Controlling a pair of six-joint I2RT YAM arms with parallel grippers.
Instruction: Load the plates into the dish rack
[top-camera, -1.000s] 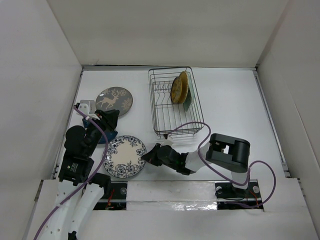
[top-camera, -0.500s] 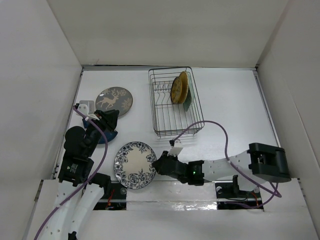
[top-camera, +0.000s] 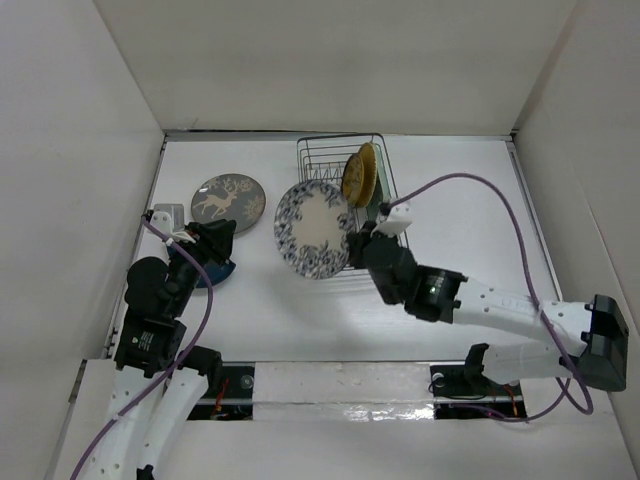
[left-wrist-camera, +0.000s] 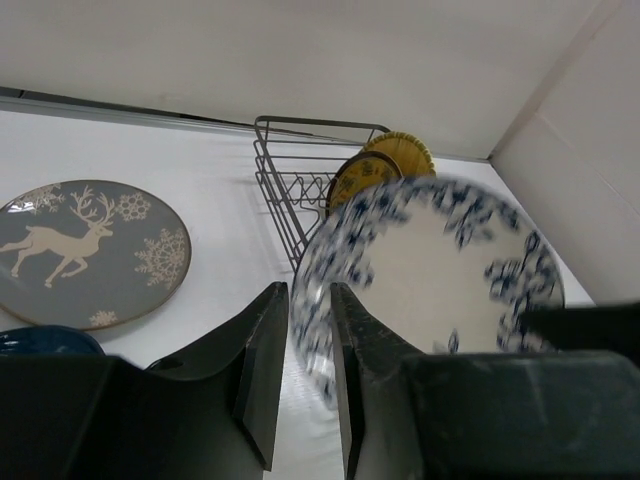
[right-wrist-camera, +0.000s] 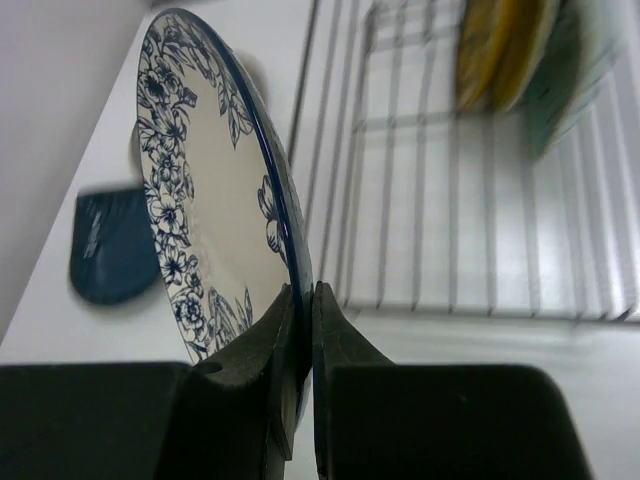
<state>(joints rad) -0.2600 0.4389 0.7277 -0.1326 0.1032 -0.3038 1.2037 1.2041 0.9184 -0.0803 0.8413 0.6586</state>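
Note:
My right gripper moves outward over the rack's far part next, then down, since the rack's wires (top-camera: 329, 171) (right-wrist-camera: 422, 80) beside the amber plate stand empty.
My right gripper (top-camera: 358, 245) (right-wrist-camera: 302, 290) is shut on the rim of the white plate with blue floral (top-camera: 312, 230) (right-wrist-camera: 200, 210) and holds it on edge, off the table, at the near left side of the dish rack (top-camera: 325, 165) (right-wrist-camera: 450, 200). The plate also shows in the left wrist view (left-wrist-camera: 440, 260). An amber plate (top-camera: 358, 175), a yellow plate (left-wrist-camera: 405, 150) and a pale green plate (top-camera: 374, 205) stand in the rack. The grey deer plate (top-camera: 228, 202) (left-wrist-camera: 85, 250) and the dark blue plate (top-camera: 205, 272) (left-wrist-camera: 40, 340) lie at the left. My left gripper (top-camera: 215, 240) (left-wrist-camera: 310, 290) hovers over the dark blue plate, jaws slightly apart and empty.
The small pale grey camera mount on my left wrist is by the left wall, beside the deer plate. White walls close in the table on the left, back and right. Purple cables loop around both arms.
My right gripper has lifted the floral plate from the near table, tipped it on edge and carried it up to the rack. The left arm has barely moved.

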